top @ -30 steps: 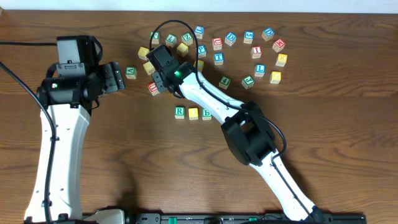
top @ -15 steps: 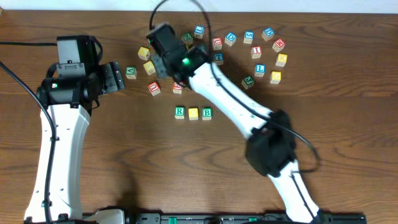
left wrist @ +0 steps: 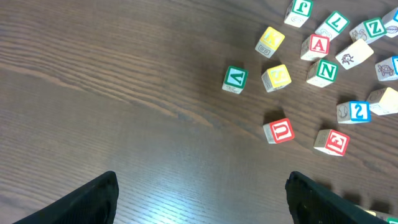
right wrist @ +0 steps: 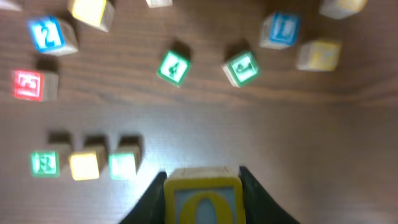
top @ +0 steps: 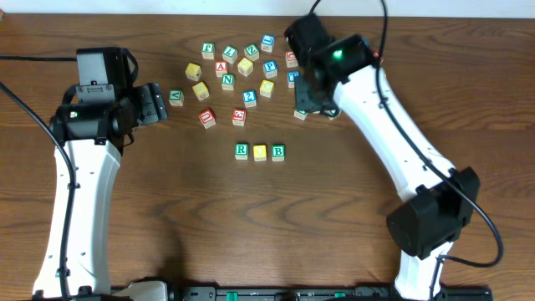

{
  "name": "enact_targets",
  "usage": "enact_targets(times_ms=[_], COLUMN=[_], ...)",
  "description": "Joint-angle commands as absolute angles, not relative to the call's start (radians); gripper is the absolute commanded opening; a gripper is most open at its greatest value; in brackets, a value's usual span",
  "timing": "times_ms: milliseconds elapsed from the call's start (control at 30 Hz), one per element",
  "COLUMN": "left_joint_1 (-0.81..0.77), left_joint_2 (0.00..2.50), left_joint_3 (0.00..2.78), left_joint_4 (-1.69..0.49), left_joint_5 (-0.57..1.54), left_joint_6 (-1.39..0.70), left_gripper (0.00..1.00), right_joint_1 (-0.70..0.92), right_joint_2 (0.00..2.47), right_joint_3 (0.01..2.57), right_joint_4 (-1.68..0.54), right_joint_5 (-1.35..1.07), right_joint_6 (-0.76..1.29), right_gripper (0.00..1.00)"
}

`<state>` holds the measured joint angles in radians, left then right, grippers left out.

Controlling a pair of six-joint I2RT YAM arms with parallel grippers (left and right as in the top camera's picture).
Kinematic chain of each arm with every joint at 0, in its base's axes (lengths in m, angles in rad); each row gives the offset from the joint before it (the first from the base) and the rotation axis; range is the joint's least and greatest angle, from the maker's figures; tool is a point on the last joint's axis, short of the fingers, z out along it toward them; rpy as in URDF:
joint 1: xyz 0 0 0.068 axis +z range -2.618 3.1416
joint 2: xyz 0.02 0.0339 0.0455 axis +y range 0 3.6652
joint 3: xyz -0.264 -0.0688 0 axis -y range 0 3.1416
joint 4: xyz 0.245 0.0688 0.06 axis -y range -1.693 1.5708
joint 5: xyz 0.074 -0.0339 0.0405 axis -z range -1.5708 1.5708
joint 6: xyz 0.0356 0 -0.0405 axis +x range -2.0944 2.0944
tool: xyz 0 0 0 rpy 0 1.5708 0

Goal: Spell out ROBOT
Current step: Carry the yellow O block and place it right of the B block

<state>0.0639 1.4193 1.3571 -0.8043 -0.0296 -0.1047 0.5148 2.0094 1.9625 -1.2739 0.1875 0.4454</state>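
Note:
The robot's right gripper should next go back and down beside green B to let go of the O block [right wrist: 201, 200], since that bare wood is below and back from the gripper.
A row of three blocks lies mid-table: green R [top: 242, 151], yellow block [top: 260, 152], green B [top: 278, 152]. The row also shows in the right wrist view, with the R block [right wrist: 45, 163] at the left. My right gripper [right wrist: 202, 199] is shut on a yellow-framed O block [right wrist: 201, 200] and holds it above the table, right of the row; overhead its wrist [top: 313, 88] hides the jaws. My left gripper [left wrist: 202, 199] is open and empty over bare wood at the left, near a green block [top: 175, 97].
Many loose letter blocks are scattered at the back of the table, from a yellow one [top: 194, 70] to a red U [top: 206, 118] and a red block [top: 239, 117]. The right arm covers more blocks at the back right.
My right arm has swung from the left part of the block cluster over to the right, carrying the O block. The left arm has not moved.

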Motion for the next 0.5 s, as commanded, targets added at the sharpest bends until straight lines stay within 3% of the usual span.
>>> enact_targets(times_ms=[0,233,467], left_joint_1=[0.069,0.069,0.069], left_joint_2=[1.42,1.42,1.42], left_joint_3=[1.364,1.364,1.364], left_joint_4=[-0.802,-0.803,-0.803], left_joint_5=[-0.037,-0.037,-0.037], left_joint_6=[-0.111,-0.115,-0.12], left_gripper=[0.85,0.85,0.85], right_joint_1=[0.517,0.556,0.58], right_joint_2=[2.02,2.02,2.033], right_joint_3=[1.815,1.533,1.454], right_joint_4=[-1.198,-0.91,-0.822], right_joint_5=[0.12,0.083,0.076], right_joint_6=[0.513,0.644,0.688], right_gripper=[0.17,0.15,0.18])
